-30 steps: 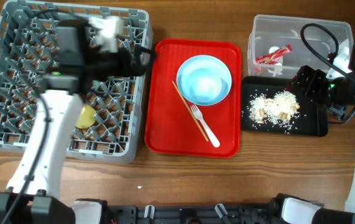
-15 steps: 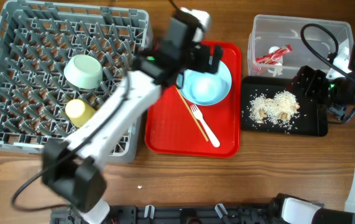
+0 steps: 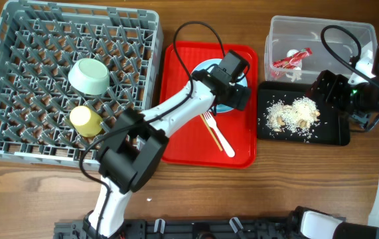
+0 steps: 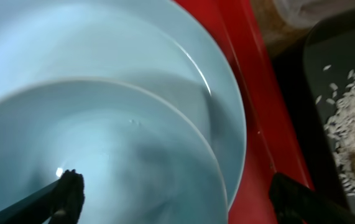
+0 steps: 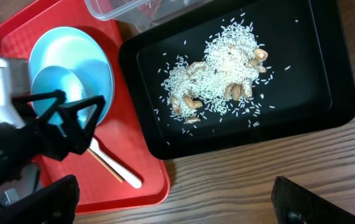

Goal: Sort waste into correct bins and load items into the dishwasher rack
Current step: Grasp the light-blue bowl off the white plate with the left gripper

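Next, my left gripper closes its fingers on the bowl's rim (image 4: pixel 219 176), on the side of the bowl by the black tray.
The white bowl (image 4: pixel 102 155) sits in the white plate (image 4: pixel 183 50) on the red tray (image 3: pixel 176 133); both look pale blue. My left gripper (image 3: pixel 232 83) is open low over them, and in the left wrist view (image 4: pixel 180 199) its fingers straddle the bowl's right part without touching. A white fork (image 3: pixel 217 133) and a chopstick (image 3: pixel 201 119) lie on the tray. The pale green bowl (image 3: pixel 89 75) and the yellow cup (image 3: pixel 84 119) sit in the grey rack (image 3: pixel 16 79). My right gripper (image 3: pixel 330 89) is open and empty; its wrist view (image 5: pixel 180 202) shows the black tray of rice and part of the red tray.
The clear tub (image 3: pixel 348 36) at back right holds the red-and-white wrapper (image 3: pixel 292 60). The black tray (image 3: pixel 328 133) in front of it holds rice scraps (image 3: pixel 292 113). It also shows in the right wrist view (image 5: pixel 301 118). A black cable loops over the tub.
My left arm has swung from the rack to the red tray and come down over the bowl and plate. The pale green bowl stayed in the rack. My right arm has not moved.
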You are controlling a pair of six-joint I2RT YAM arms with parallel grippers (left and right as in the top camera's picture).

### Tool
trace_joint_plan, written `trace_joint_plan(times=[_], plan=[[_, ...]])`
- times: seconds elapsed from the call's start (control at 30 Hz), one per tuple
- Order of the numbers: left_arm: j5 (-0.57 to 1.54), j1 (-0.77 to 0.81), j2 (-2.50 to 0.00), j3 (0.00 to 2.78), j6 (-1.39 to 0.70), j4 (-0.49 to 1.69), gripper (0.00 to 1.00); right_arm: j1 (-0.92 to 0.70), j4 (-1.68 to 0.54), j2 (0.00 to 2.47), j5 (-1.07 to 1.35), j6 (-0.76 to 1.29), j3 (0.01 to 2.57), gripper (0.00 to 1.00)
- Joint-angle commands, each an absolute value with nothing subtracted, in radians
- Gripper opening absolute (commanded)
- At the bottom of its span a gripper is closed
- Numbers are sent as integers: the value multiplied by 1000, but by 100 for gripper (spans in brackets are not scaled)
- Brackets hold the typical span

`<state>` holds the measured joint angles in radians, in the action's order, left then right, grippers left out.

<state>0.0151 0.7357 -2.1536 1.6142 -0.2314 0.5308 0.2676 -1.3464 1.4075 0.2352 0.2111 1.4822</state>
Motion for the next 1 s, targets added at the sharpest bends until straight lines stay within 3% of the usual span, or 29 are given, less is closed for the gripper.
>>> trace_joint_plan(times=[0.0,0.2,0.23,0.43,0.67,0.83,0.97], plan=[[-1,747,-2188,1627,-240,529,76,270,-1348,1391,244,201,1497,100],[-2,748,-2193,1627,-240,535,26,270,-1348,1391,244,201,1497,100],[-2,748,-2193,1627,-240,536,23,270,-1348,1391,244,200,1497,100],[-2,748,-2193,1627,-240,543,15,270,-1348,1391,244,201,1497,100],[-2,749,-2193,1621,-240,565,18,270,-1348,1391,244,200,1497,100],[-2,749,-2193,1621,-240,568,5,270,-1348,1391,244,200,1497,100],[-2,749,-2185,1621,-240,570,4,270,-1348,1391,244,201,1497,100]])
